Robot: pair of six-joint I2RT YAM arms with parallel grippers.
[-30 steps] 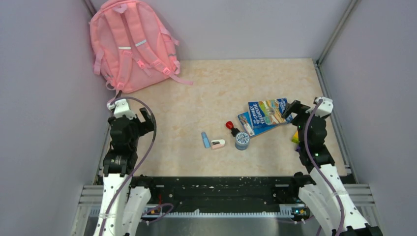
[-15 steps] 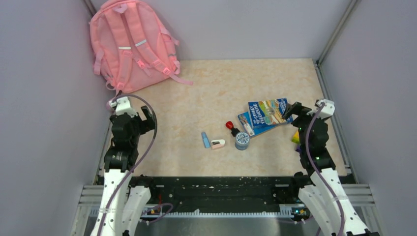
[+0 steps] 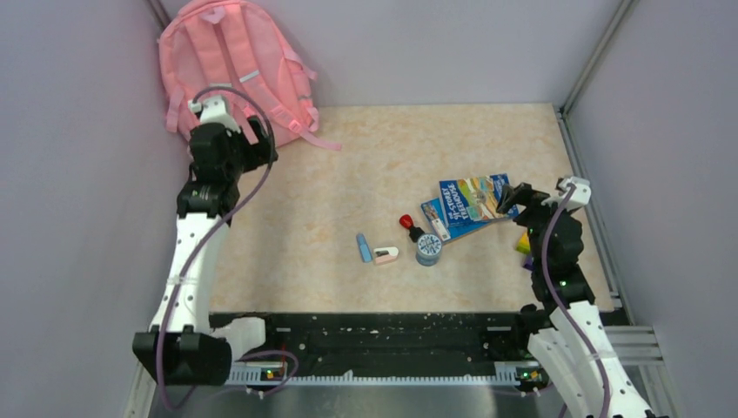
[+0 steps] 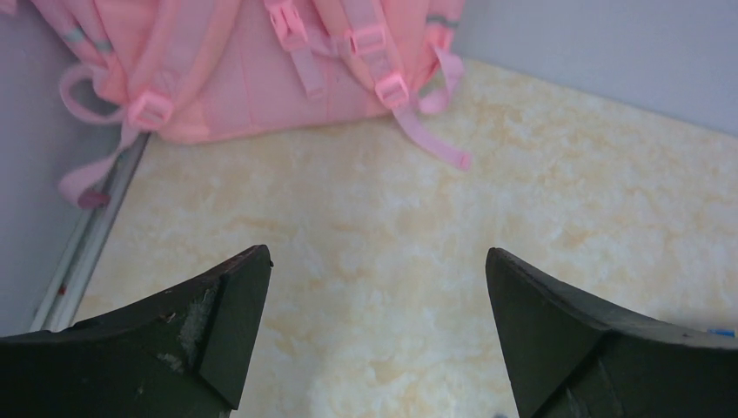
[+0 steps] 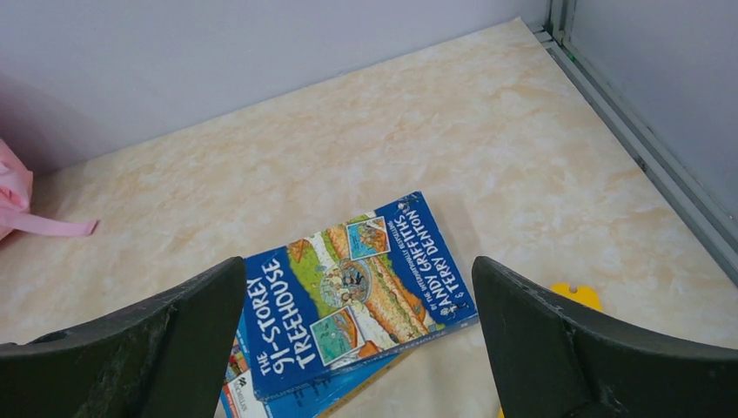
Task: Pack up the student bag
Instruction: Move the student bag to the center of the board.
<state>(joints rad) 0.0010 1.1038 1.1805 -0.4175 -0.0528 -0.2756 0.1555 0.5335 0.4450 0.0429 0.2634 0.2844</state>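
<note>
The middle of the pink strap (image 3: 221, 83) hangs on the leaning bag, farther outward than my open fingers, so my left gripper will reach outward to it next.
The pink student bag (image 3: 228, 78) leans in the far left corner, straps facing out; its lower edge and buckled straps show in the left wrist view (image 4: 261, 78). My left gripper (image 3: 252, 144) is open and empty, just in front of the bag's lower right corner. My right gripper (image 3: 515, 193) is open and empty at the right edge of two stacked blue books (image 3: 470, 202); the top book reads "The 91-Storey Treehouse" (image 5: 348, 292).
A blue tube (image 3: 362, 247), a pink-and-white small item (image 3: 386, 255), a red-topped dark item (image 3: 409, 226) and a blue round tin (image 3: 428, 248) lie mid-table. A yellow thing (image 5: 576, 296) lies by the right rail. Grey walls enclose the table.
My left arm has stretched a little forward from over the left of the table up to the bag's lower edge. My right gripper has barely moved beside the books.
</note>
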